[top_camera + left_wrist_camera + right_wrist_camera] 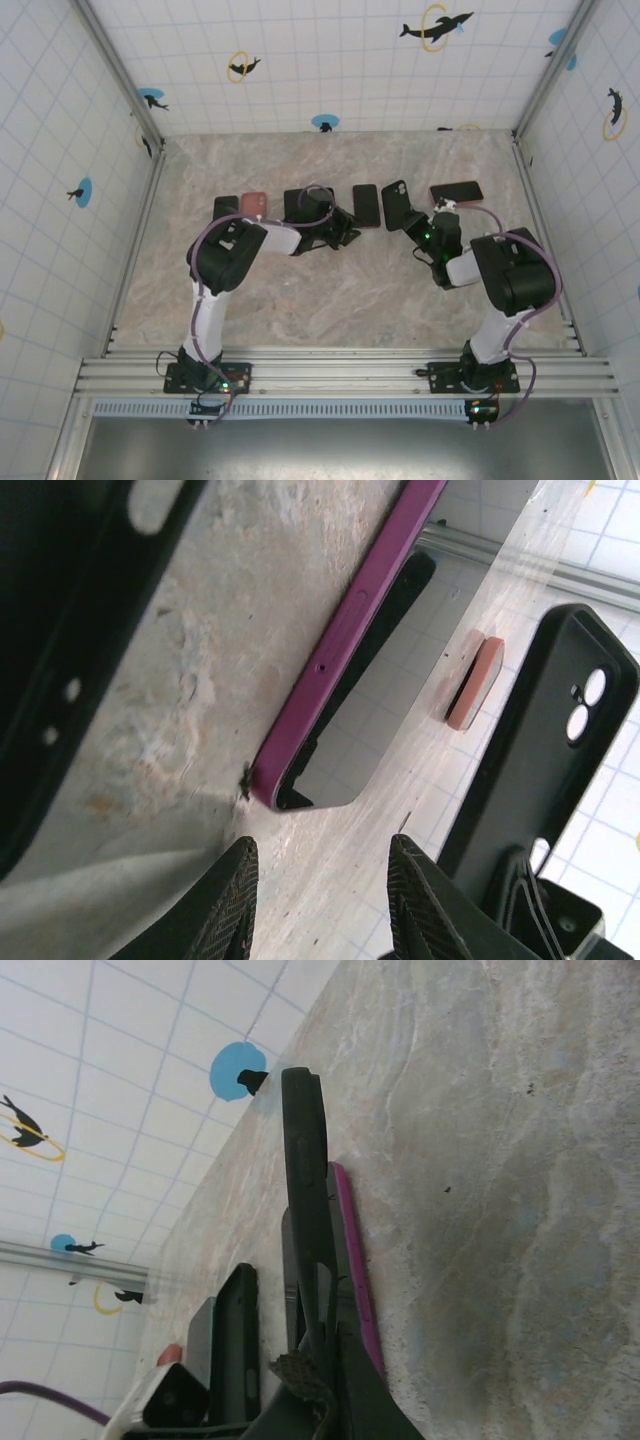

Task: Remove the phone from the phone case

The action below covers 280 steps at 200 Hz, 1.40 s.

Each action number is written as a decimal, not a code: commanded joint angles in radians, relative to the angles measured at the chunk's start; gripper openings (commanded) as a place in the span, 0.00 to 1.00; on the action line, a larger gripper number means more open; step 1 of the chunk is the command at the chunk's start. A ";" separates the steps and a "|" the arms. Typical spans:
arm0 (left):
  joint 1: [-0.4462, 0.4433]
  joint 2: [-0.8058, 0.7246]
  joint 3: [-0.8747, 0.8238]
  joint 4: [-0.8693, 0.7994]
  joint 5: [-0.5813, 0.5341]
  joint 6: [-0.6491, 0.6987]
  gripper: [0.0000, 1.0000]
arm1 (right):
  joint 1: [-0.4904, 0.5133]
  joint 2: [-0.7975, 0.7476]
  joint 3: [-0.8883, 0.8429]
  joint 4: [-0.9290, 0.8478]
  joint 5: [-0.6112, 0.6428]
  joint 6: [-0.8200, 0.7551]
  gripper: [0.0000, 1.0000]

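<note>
The robot's right gripper will next lower the black case onto the bare tabletop (388, 222) (385, 1260) beside the phone's purple edge and let go of the case's side, because the case is still held tilted above the table.
The phone (330, 660) has a purple edge and a glossy screen that mirrors the tiled wall. It lies flat on the table, showing as a dark slab (366, 205) from above. My left gripper (320, 890) is open just short of the phone's near corner, with nothing between its fingers; from above it (345, 235) sits left of the phone. The black phone case (305, 1190) is held nearly flat, slightly tilted, beside the purple phone (350, 1250), and my right gripper (325, 1380) is shut on the case's wall. The case (397, 205) shows two camera holes (585, 705).
Other phones and cases lie in a row along the far part of the table: a black case (300, 205), a salmon one (254, 205), a dark one (226, 208) and a dark phone (456, 192) at the right. Another black case (60, 630) lies left of my left gripper.
</note>
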 commanded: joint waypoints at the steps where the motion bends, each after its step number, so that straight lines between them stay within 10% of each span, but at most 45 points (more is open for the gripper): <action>1: -0.004 -0.054 -0.021 -0.033 -0.015 0.031 0.38 | 0.004 0.049 0.043 0.068 0.029 -0.032 0.00; 102: 0.042 -0.232 0.044 -0.330 -0.094 0.411 0.45 | -0.006 0.228 0.182 0.042 0.000 -0.075 0.09; 174: 0.105 -0.308 -0.016 -0.418 -0.182 0.590 0.52 | -0.017 0.165 0.189 -0.121 -0.016 -0.203 0.40; 229: 0.137 -0.317 0.053 -0.569 -0.240 0.763 0.78 | -0.028 0.064 0.223 -0.338 0.014 -0.359 0.55; 240: 0.142 -0.321 0.064 -0.591 -0.256 0.783 0.97 | -0.030 0.041 0.229 -0.381 0.025 -0.393 0.58; 280: 0.162 -0.368 0.066 -0.623 -0.340 0.884 0.98 | -0.043 -0.055 0.272 -0.583 0.098 -0.533 0.67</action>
